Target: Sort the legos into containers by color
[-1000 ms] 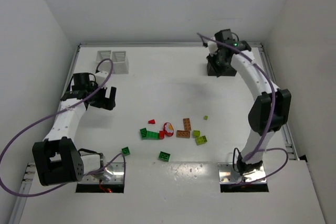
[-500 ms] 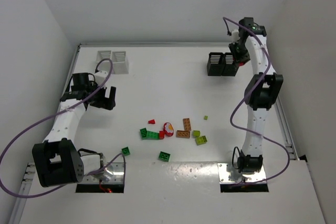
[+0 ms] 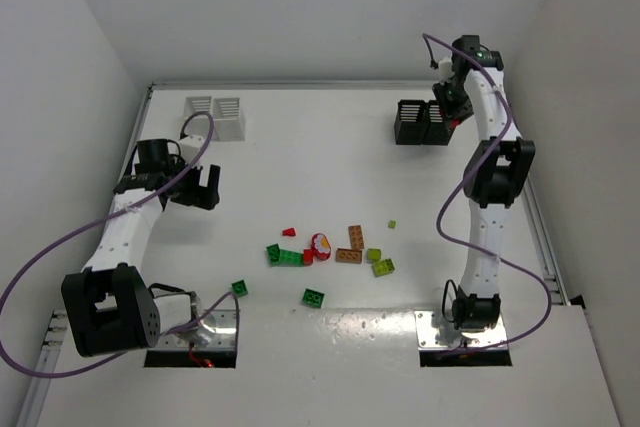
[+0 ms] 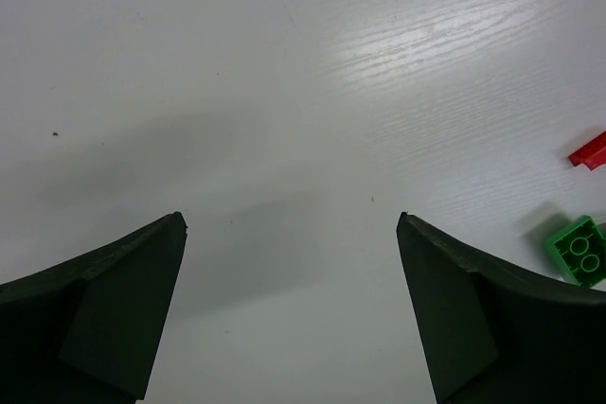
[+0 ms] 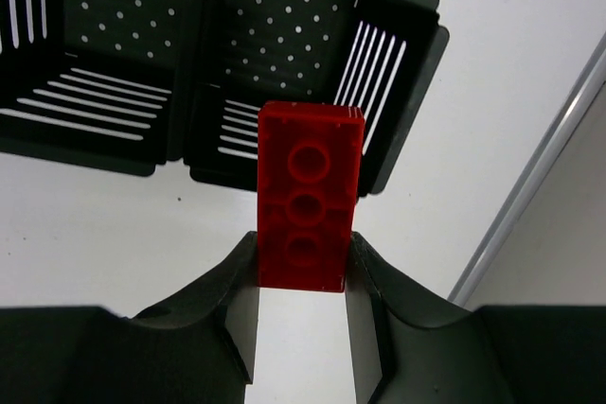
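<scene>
Next, the right gripper moves outward over the bare black bin nearer the side (image 5: 294,52) and opens, since the red lego (image 5: 309,186) only overlaps the black bin's near rim.
My right gripper (image 3: 453,113) (image 5: 303,254) is shut on a red lego (image 5: 309,186), held by its long sides just beside the black containers (image 3: 419,123). In the right wrist view the brick's far end overlaps the near rim of the right-hand black bin (image 5: 402,73); both black bins look bare inside. The white containers (image 3: 215,115) stand at the far left. Loose legos lie mid-table: red (image 3: 289,233), dark green (image 3: 283,255), orange-brown (image 3: 352,245), lime (image 3: 382,267). My left gripper (image 3: 205,187) (image 4: 292,224) hangs open over bare table.
Two more dark green bricks (image 3: 313,297) (image 3: 239,288) lie nearer the arm bases, and a tiny lime piece (image 3: 391,224) sits apart. A green brick (image 4: 579,251) and a red piece (image 4: 591,149) show at the left wrist view's right edge. Walls enclose the table.
The right arm has swung from over the black containers to their right end, stretching upright, with the red lego still gripped. The left arm has not moved.
</scene>
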Controlling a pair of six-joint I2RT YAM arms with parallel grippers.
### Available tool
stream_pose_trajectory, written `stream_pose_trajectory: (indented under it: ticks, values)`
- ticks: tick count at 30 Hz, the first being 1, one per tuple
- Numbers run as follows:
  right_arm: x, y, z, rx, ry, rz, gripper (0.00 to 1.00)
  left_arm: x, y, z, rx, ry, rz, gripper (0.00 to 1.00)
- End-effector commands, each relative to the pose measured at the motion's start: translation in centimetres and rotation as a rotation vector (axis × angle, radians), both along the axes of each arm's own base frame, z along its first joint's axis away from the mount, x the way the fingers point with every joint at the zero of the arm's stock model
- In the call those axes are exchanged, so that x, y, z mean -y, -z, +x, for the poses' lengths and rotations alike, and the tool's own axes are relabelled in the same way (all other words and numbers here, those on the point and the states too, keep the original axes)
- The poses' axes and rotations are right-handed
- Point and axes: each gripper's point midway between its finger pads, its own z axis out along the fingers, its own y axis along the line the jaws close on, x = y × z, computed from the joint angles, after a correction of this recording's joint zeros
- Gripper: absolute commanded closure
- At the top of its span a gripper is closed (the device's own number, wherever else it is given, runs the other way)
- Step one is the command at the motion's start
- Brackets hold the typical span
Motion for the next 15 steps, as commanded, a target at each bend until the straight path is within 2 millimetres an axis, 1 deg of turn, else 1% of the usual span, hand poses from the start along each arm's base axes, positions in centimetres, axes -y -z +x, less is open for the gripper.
stream_pose_trajectory:
  ticks: [1, 4, 5, 6, 7, 12, 14, 15]
  values:
    - [-0.1, -1.4, 2.3, 0.097, 0.021, 0.03, 0.94, -0.1, -1.0, 0.4, 0.046, -0.011, -0.013, 0.0]
    - [-0.3, -1.8, 3.0, 0.13, 0.027, 0.042, 0.94, -0.2, -0.7, 0.3, 0.044, -0.017, -0.006, 0.0]
    - [-0.3, -1.1, 3.0, 0.117, 0.027, 0.042, 0.94, -0.2, -0.7, 0.3, 0.044, -0.017, -0.006, 0.0]
    - [-0.3, -1.5, 3.2, 0.129, 0.027, 0.042, 0.94, -0.2, -0.7, 0.3, 0.044, -0.017, -0.006, 0.0]
    - [-0.3, -1.1, 3.2, 0.12, 0.027, 0.042, 0.94, -0.2, -0.7, 0.3, 0.044, -0.017, -0.006, 0.0]
    - [-0.1, -1.1, 3.8, 0.14, 0.04, 0.034, 0.93, -0.2, -0.7, 0.3, 0.044, -0.017, -0.006, 0.0]
    - [0.1, -0.9, 4.0, 0.14, 0.044, 0.026, 0.9, -0.2, -0.7, 0.3, 0.044, -0.017, -0.006, 0.0]
    - [0.3, -0.9, 4.0, 0.14, 0.048, 0.016, 0.85, -0.2, -0.7, 0.3, 0.044, -0.017, -0.006, 0.0]
